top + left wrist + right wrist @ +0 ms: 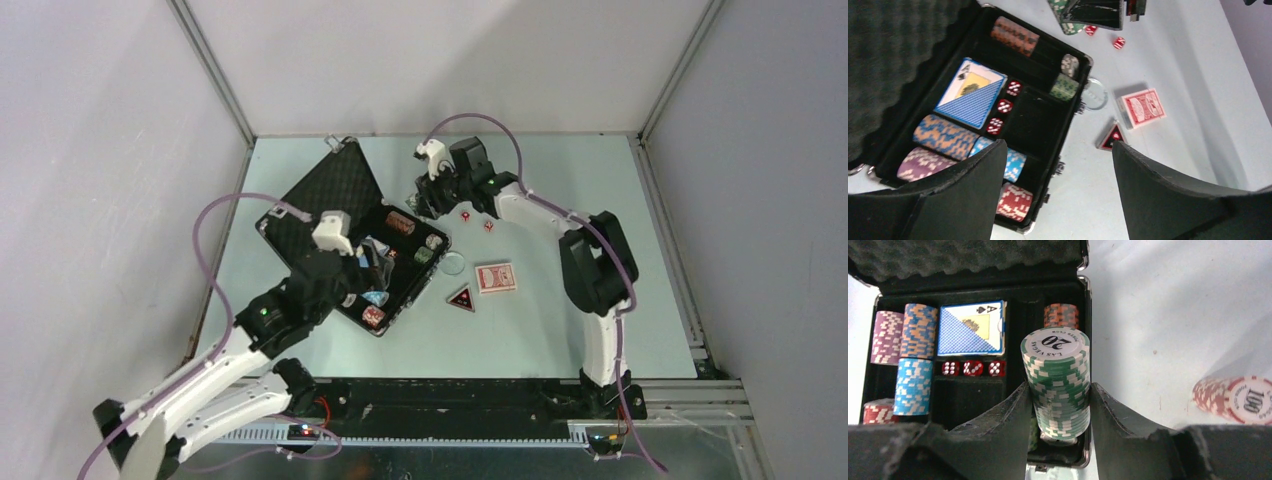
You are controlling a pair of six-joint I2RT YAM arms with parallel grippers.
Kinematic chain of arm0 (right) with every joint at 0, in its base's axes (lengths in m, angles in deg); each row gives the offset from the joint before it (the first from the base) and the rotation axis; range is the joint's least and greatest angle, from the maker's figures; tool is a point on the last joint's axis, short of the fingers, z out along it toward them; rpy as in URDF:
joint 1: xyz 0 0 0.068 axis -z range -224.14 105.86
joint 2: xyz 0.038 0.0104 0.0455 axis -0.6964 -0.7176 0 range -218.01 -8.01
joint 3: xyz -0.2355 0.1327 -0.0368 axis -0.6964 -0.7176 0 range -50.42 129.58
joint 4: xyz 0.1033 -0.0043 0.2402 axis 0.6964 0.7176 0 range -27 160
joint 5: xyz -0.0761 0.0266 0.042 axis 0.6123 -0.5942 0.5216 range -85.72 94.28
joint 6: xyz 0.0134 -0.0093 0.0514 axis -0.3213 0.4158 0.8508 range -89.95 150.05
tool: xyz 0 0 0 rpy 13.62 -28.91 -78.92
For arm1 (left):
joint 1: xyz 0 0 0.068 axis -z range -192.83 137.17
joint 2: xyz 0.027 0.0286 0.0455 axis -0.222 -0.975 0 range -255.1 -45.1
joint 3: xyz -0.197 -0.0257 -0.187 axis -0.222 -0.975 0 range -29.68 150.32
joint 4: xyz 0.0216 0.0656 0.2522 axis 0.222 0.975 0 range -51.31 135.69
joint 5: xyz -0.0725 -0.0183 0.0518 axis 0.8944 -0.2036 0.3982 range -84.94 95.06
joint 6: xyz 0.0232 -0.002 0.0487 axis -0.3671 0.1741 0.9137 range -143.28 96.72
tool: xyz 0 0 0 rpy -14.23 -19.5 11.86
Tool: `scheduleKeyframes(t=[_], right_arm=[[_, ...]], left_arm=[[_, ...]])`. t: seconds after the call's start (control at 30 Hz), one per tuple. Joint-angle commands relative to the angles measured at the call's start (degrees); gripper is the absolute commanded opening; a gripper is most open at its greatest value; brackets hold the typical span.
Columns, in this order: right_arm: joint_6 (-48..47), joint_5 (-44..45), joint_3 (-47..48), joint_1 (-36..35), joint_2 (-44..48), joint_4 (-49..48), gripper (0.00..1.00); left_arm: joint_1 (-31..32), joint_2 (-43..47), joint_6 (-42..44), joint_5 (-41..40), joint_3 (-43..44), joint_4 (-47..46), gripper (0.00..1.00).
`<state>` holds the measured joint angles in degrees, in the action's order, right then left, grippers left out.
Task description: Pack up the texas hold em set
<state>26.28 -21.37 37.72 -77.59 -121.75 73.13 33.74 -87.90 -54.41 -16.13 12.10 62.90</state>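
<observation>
Next, the right gripper moves back and down to release the green stack, since the open gap (420,233) beside the orange chips lies below and back of it.
The black briefcase (400,300) lies open at centre left, its foam lid (325,195) raised. Inside it are a blue card deck (970,95), three red dice (1004,106) and several chip stacks (945,136). My right gripper (432,195) is at the case's far right corner, shut on a green chip stack (1058,385) held over the tray. My left gripper (1058,150) hovers open and empty above the case's near edge. On the table are a red card deck (496,277), a black-red triangle (461,299) and two red dice (466,214).
A clear round disc (454,264) lies beside the case's right edge. A red-and-white chip stack (1238,400) stands upright on the table to the right of my right gripper. Grey walls (120,200) close in the table.
</observation>
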Motion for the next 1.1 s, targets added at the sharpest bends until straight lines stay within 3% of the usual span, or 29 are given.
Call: scheduleKeyframes(t=[0.0,0.37,1.07], right_arm=[[-2.85,-2.9,8.92,-0.74,-4.1,3.13,0.0],[-5.86,0.52,11.39,-3.24,-9.65,6.62,0.0],[-8.45,10.3,7.48,-4.11,-7.28,14.01,0.0]], left_arm=[[-1.96,5.74,-2.07,-6.27,-3.52,2.33,0.83],[-3.81,10.36,-1.88,-7.89,-5.68,3.53,0.84],[-4.12,9.8,-1.26,-7.21,-6.37,2.64,0.84]])
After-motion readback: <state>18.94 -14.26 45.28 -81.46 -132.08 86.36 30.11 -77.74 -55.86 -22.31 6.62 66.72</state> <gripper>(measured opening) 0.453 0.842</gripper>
